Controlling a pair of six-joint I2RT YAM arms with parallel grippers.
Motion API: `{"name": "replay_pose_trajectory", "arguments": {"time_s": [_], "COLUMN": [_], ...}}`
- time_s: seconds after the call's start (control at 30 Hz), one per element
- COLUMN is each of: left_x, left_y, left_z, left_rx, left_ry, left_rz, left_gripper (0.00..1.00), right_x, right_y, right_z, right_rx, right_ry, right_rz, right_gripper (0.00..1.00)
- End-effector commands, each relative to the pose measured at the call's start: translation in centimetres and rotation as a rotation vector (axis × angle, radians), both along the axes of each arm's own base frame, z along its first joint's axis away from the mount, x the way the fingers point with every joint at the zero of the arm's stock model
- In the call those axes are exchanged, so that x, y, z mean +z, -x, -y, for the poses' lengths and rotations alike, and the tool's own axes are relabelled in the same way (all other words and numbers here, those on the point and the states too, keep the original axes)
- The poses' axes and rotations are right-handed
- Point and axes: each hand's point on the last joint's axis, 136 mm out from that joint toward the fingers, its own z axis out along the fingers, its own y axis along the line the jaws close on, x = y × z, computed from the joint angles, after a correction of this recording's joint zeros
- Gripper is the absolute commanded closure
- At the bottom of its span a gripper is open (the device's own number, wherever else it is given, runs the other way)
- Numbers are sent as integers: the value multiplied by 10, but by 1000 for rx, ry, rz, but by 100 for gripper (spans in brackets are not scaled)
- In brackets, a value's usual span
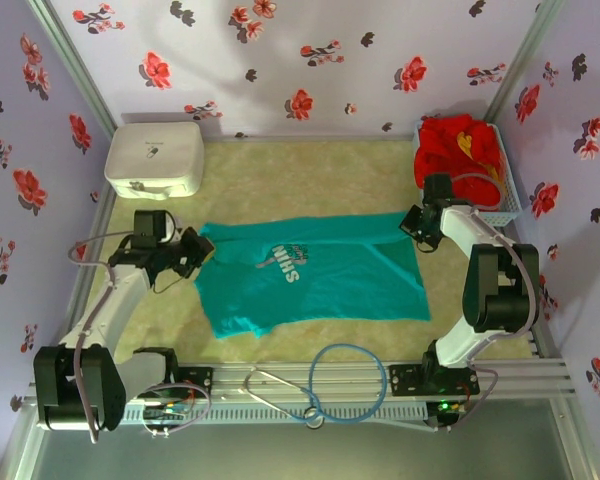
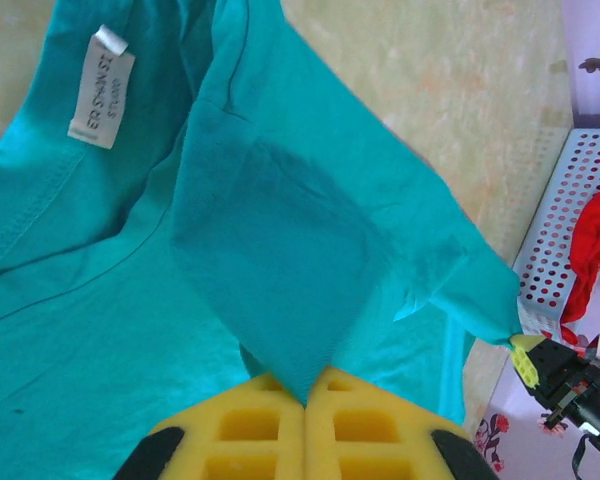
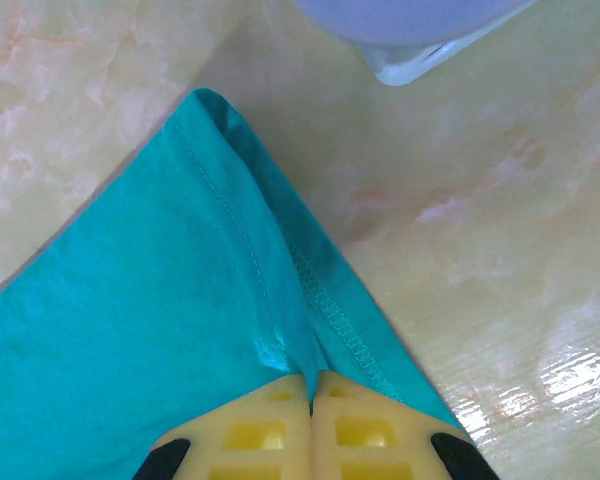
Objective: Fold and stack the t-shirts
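Note:
The robot's left gripper will next pull the pinched fold [image 1: 216, 245] back over the shirt's uncovered front [image 1: 315, 283], which lies back from the gripper, and let go, because the lettering still shows.
The teal-green t-shirt [image 1: 315, 275] lies spread across the middle of the table, white lettering up. At its left edge, my left gripper [image 1: 202, 250] is shut on a pinched fold of the teal cloth [image 2: 280, 250], close to the neck label [image 2: 102, 85]. On the shirt's far right corner my right gripper [image 1: 413, 226] is shut over the stitched hem [image 3: 340, 320]. In the wrist views the yellow pads of the left gripper [image 2: 306, 395] and the right gripper [image 3: 311, 392] are pressed together with cloth between them. The red t-shirts [image 1: 458, 150] are heaped in a basket at the back right.
A blue perforated basket [image 1: 513, 195] holds the red heap against the right wall. A white rounded box [image 1: 155, 160] stands at the back left. A stethoscope with blue tubing and metal ear tubes lies on the rail at the near edge. Flowered walls close in three sides.

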Motion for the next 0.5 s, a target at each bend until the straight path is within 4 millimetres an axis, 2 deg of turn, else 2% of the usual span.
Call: {"name": "replay_pose_trajectory", "arguments": {"time_s": [0.0,0.3,0.47], "left_x": [-9,-17,-34], "left_y": [8,19,29], "left_z": [-5,-6,-8], "left_rx": [31,55,74], "left_ry": [1,15,13], "left_rz": [-29,-49,-75], "left_gripper": [100,100,100], "right_x": [-7,-6,-11], "right_y": [8,10,10], "right_z": [10,16,14], "right_rx": [-8,-22,-15], "right_ry": [41,75,64], "right_rz": [-31,-31,-40], "right_gripper": [100,100,100]}}
